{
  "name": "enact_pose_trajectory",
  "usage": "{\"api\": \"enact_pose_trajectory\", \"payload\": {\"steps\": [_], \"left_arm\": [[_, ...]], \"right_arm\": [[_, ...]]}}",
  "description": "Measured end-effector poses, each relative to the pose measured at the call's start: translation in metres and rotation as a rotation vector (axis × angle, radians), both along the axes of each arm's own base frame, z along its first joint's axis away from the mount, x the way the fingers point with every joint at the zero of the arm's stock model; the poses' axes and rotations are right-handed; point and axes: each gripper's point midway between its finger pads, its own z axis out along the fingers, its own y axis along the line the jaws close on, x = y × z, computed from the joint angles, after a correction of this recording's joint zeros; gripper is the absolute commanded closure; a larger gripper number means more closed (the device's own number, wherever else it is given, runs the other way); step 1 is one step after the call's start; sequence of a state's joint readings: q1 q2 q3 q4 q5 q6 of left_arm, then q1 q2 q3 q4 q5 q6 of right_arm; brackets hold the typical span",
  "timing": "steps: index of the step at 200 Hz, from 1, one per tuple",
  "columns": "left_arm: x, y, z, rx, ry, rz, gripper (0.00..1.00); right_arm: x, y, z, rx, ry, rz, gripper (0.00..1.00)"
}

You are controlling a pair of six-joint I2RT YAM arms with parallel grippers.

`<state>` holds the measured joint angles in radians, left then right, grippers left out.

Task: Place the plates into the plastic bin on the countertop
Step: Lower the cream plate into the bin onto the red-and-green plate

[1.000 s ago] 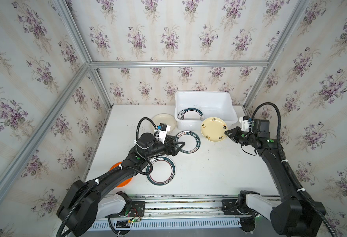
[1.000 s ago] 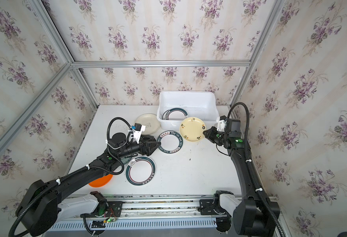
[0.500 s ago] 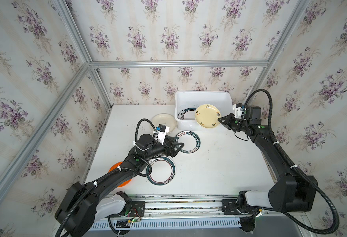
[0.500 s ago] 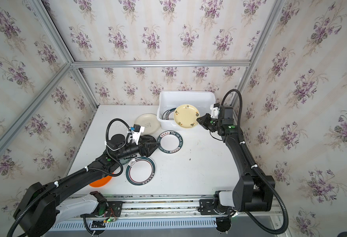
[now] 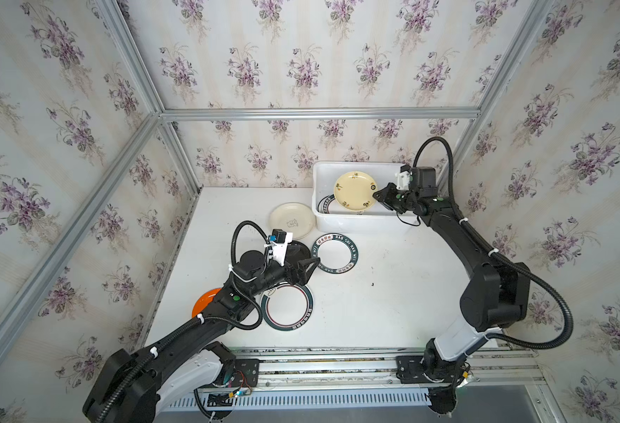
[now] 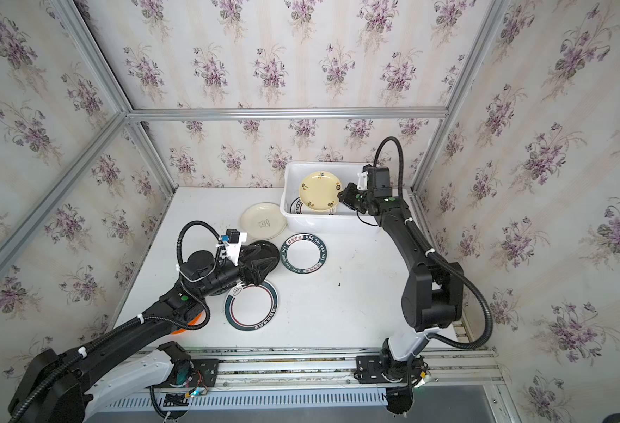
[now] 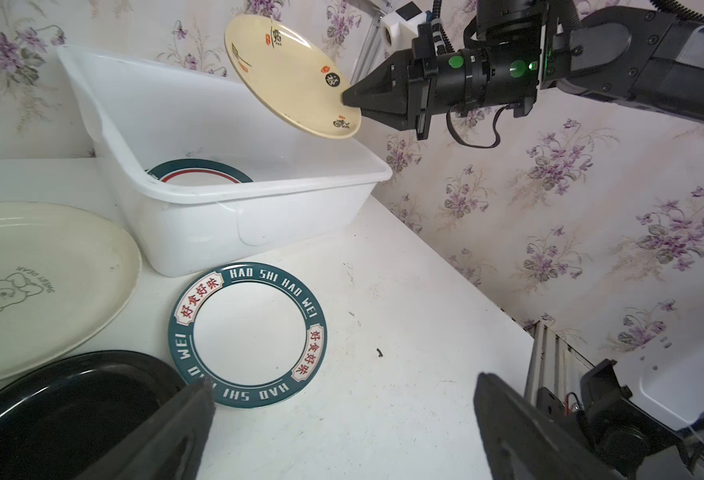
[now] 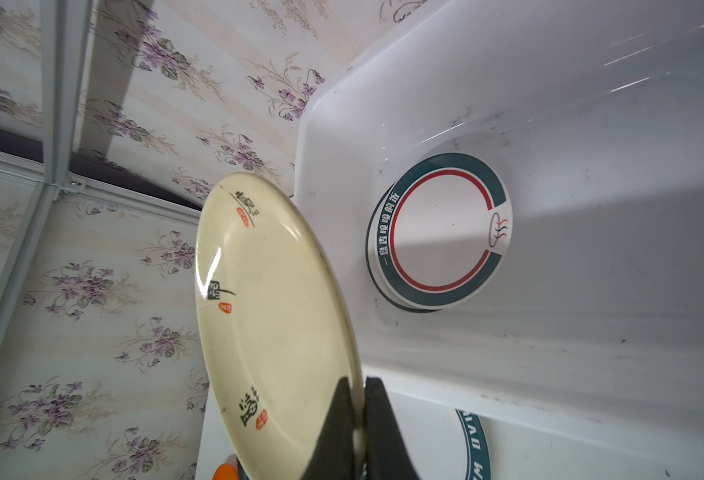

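My right gripper should next go down toward the teal-ringed plate (image 5: 327,204) (image 8: 441,232) and let go of the pale yellow plate's rim, as the teal-ringed plate lies face up in the plastic bin below.
My right gripper (image 8: 358,386) is shut on the rim of a pale yellow plate (image 8: 275,316) and holds it tilted over the plastic bin (image 5: 352,223). In both top views the plate (image 6: 319,190) hangs above the bin's middle. A teal-ringed plate (image 8: 441,232) lies stacked on another in the bin. My left gripper (image 7: 344,380) is open and empty, low over the countertop (image 5: 392,300). One of its fingers is over the black plate (image 7: 71,407) and next to the lettered plate (image 7: 248,334).
A cream plate (image 5: 292,221) with a bear drawing lies left of the bin. A dark-ringed plate (image 5: 287,307) sits near the front by my left arm, and an orange plate (image 5: 206,302) is partly under that arm. Wallpapered walls close in three sides.
My right gripper has carried the yellow plate from in front of the bin back and up over it. The left arm has hardly moved.
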<state>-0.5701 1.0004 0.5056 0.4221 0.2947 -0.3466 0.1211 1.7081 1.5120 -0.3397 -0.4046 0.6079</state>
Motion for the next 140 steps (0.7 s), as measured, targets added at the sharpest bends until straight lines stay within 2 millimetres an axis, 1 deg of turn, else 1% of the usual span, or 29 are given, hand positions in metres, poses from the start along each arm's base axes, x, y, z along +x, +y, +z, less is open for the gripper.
{"api": "enact_pose_trajectory", "payload": {"steps": [28,62,84,100,120,140], "left_arm": [[0.003,0.005,0.002,0.003,-0.011,0.031,0.00],[0.003,0.006,0.001,0.006,-0.010,0.043,0.00],[0.003,0.008,0.000,0.007,-0.010,0.049,0.00],[0.004,0.010,0.001,0.010,-0.015,0.060,0.00],[0.006,0.013,0.002,0.026,-0.030,0.082,0.00],[0.007,0.017,-0.002,0.051,-0.031,0.101,0.00]], "right_arm": [[0.027,0.005,-0.019,-0.064,0.032,-0.004,1.00],[0.056,0.004,-0.039,-0.115,0.077,-0.028,1.00],[0.081,0.003,-0.048,-0.150,0.095,-0.045,1.00],[0.098,0.007,-0.056,-0.172,0.100,-0.041,1.00],[0.112,0.013,-0.075,-0.201,0.135,-0.033,1.00],[0.117,0.015,-0.100,-0.229,0.187,-0.031,1.00]]}}
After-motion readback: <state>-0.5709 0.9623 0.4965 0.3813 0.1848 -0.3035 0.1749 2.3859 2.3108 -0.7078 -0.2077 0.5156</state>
